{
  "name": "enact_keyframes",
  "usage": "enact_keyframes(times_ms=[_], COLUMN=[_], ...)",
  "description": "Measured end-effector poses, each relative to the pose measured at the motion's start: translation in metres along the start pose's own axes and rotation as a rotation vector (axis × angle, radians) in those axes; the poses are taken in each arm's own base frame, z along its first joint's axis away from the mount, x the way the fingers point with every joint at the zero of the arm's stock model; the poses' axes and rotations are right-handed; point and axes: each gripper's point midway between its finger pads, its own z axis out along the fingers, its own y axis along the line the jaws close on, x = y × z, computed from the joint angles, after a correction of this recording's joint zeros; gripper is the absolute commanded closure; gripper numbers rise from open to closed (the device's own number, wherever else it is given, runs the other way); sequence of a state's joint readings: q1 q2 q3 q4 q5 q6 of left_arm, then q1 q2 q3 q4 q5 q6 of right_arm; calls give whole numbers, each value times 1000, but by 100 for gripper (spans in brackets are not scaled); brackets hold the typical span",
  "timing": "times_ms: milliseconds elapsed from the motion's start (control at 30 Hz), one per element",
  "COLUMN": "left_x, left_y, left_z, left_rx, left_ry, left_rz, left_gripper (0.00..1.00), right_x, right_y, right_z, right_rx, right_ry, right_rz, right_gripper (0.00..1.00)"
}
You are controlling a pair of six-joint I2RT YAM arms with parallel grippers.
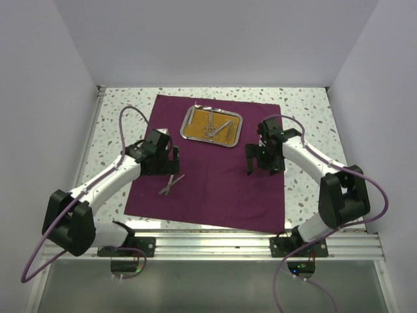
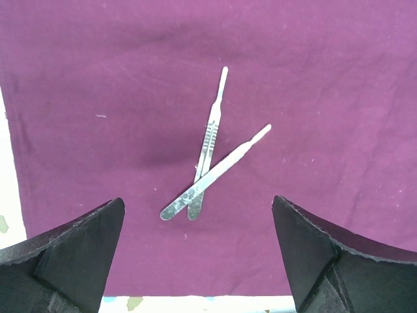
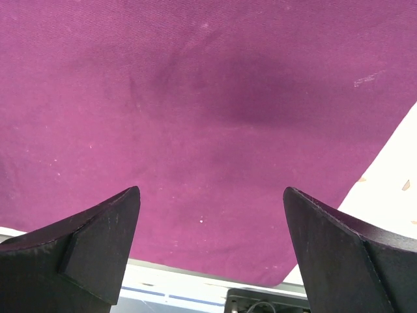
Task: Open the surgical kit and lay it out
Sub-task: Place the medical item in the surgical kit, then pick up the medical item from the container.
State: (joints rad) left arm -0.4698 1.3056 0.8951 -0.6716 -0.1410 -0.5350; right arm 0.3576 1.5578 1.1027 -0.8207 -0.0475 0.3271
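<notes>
The slim silver instrument lies apart from the other instruments at the tray's far corner, so the robot's left gripper will move outward and down onto it.
The maroon cloth lies spread flat on the table. At its far edge sits the small steel tray, amber inside, holding several slim silver instruments. Two slim silver instruments lie crossed on the cloth's left part, sharp in the left wrist view. My left gripper hovers just beyond them, open and empty. My right gripper stands open over bare cloth at the right, nothing between its fingers.
Speckled tabletop shows around the cloth. An aluminium rail runs along the near edge, also seen in the right wrist view. White walls enclose the table on three sides.
</notes>
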Motion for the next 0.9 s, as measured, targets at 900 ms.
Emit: enact_keyframes(times_ms=[900], left_x=[-253], left_y=[-106], left_z=[142], left_rx=[32], left_ry=[-206], left_rz=[99], left_gripper=[3], right_x=[18], right_y=[1], right_z=[-21], right_rx=[-36], right_ry=[-53], right_rz=[76], right_gripper=[5])
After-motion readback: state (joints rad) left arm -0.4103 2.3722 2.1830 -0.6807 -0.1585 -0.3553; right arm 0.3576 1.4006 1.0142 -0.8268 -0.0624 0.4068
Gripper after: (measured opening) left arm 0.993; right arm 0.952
